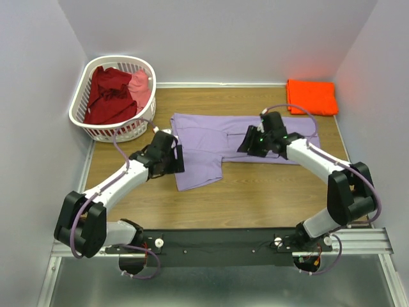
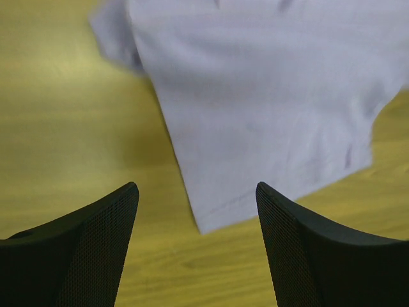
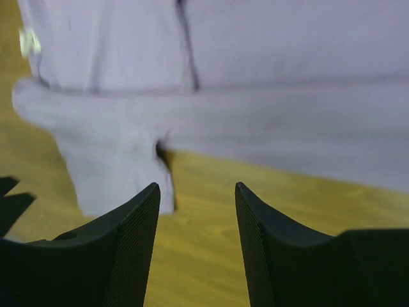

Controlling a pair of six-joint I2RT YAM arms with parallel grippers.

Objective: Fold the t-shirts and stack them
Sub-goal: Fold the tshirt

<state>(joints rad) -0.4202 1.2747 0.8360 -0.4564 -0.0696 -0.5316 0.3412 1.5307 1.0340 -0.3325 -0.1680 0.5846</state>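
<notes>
This flap of the lavender t-shirt still juts toward my base past the rest; my left gripper will next move back and down onto the hem's nearest corner.
A large lavender t-shirt lies partly folded on the wooden table. My left gripper hovers over its left lower edge. In the left wrist view the left gripper is open, with the shirt's hem corner just beyond the fingertips and nothing held. My right gripper hangs over the shirt's middle. The right wrist view shows the right gripper open above bare wood, next to the lavender t-shirt. An orange t-shirt lies folded at the back right. Dark red and pink t-shirts sit in the basket.
A white slotted laundry basket stands at the back left corner. Pale walls close in the table on the left, back and right. Both arm bases sit on a black rail at the near edge.
</notes>
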